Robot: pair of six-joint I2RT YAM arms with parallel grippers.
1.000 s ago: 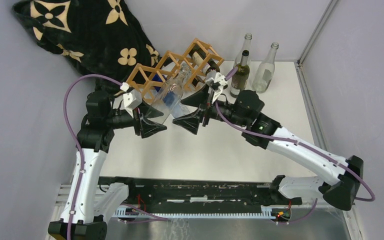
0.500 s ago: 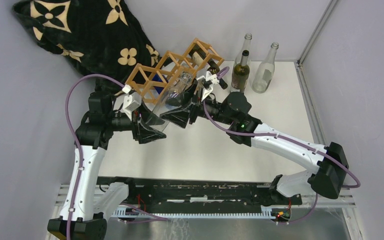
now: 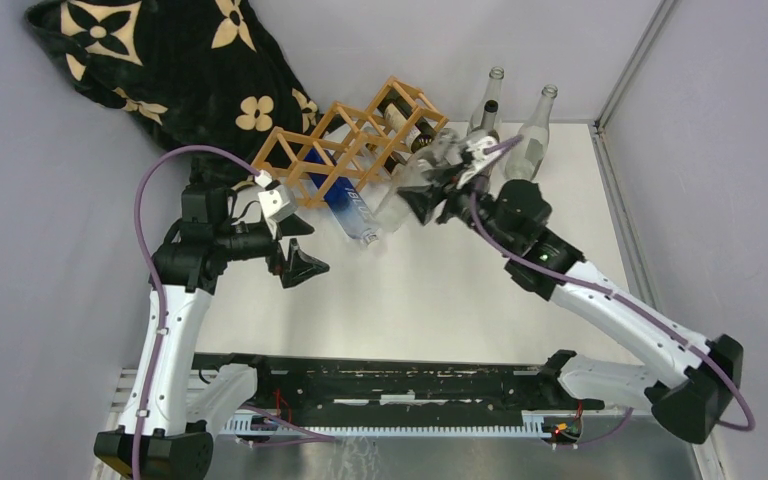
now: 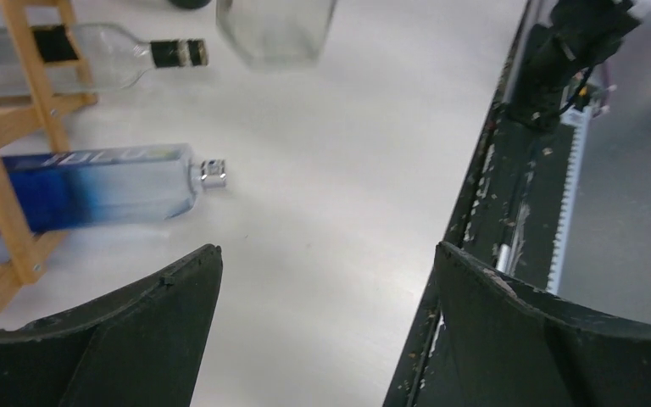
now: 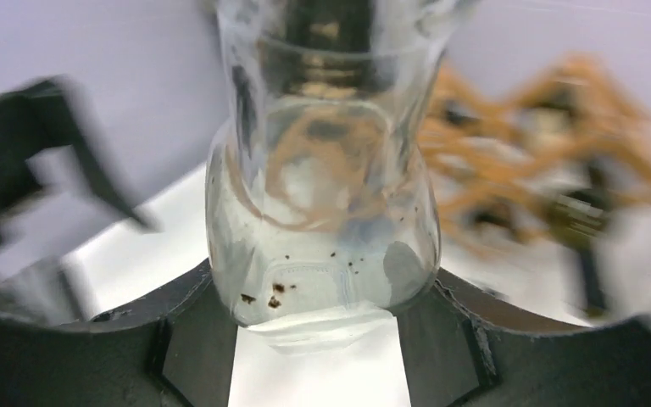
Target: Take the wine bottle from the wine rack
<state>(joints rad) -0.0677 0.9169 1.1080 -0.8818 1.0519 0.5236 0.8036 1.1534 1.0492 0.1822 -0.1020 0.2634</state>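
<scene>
The table is empty beside the standing bottles (image 3: 565,188), so the right gripper will next swing and turn away from the rack, then lower the wine bottle upright there.
The wine bottle (image 3: 398,198) is clear glass and hangs just right of the wine rack (image 3: 345,140), outside its cells. My right gripper (image 3: 422,196) is shut on it. In the right wrist view both black fingers press the bottle's (image 5: 322,229) lower body, with the right gripper (image 5: 320,315) near its base. My left gripper (image 3: 303,248) stands open and empty, below and left of the rack. In the left wrist view the left gripper (image 4: 326,254) frames bare table, with the held bottle's base (image 4: 275,30) at the top edge and the rack's sticks (image 4: 15,161) at the left.
A blue-tinted bottle (image 3: 353,212) (image 4: 93,186) lies in the rack with its neck poking out the front. A dark-capped bottle (image 4: 110,58) lies in another cell. Three bottles (image 3: 532,135) stand at the back right. A patterned black cloth (image 3: 160,70) lies behind the rack.
My left gripper opened, let go of the clear bottle and stayed in place. My right gripper closed on the bottle and carried it right, away from the rack.
</scene>
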